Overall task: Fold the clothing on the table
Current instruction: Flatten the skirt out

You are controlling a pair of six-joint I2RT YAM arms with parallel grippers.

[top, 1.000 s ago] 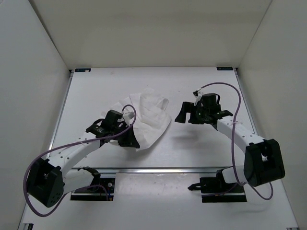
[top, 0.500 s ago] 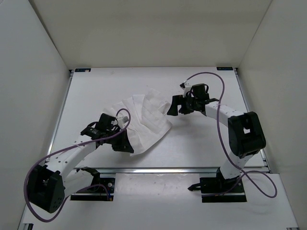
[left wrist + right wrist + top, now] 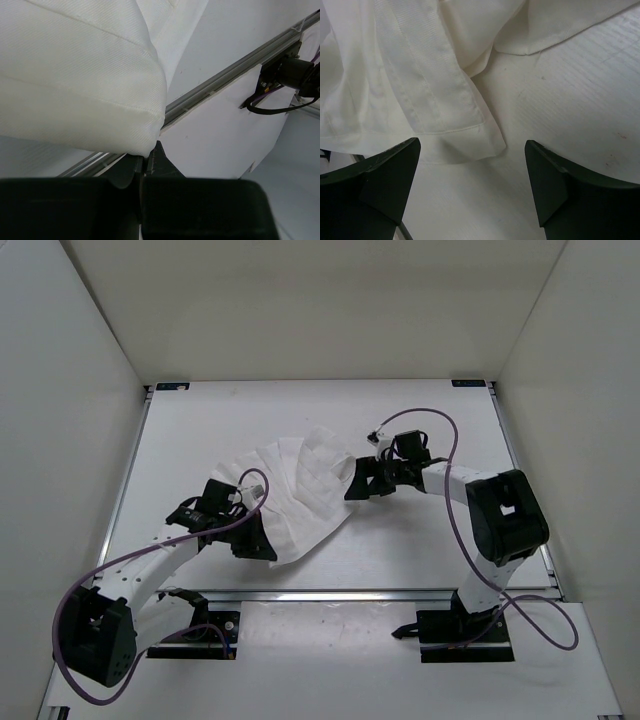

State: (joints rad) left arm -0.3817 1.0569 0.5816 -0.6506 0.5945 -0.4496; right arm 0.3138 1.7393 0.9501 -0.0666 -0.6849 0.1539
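Observation:
My left gripper raises the clothing's pinched near corner next, carries it outward to spread the clothing (image 3: 274, 466) flat farther out on the table, and releases it.
The clothing (image 3: 300, 490), white and wrinkled, lies spread on the table (image 3: 200, 430) between the two arms. My left gripper (image 3: 260, 543) sits at its near left corner. In the left wrist view the jaws stand together on a folded corner of the clothing (image 3: 75, 75), right at the left gripper (image 3: 146, 161). My right gripper (image 3: 357, 482) is at the clothing's right edge and is open. In the right wrist view a hemmed corner of the clothing (image 3: 435, 100) lies on the table (image 3: 570, 100) just ahead of the right gripper (image 3: 472, 175), between its spread fingers (image 3: 390, 175) without touching them.
An aluminium rail (image 3: 350, 594) runs along the table's near edge and also shows as the rail (image 3: 225, 80) in the left wrist view. White walls (image 3: 70, 440) close in the left, right and back. Purple cables (image 3: 450, 440) loop off both arms.
My right gripper has swung left from open table to the clothing's right edge, its jaws narrowing slightly. The left gripper has drawn its corner a little toward the near left.

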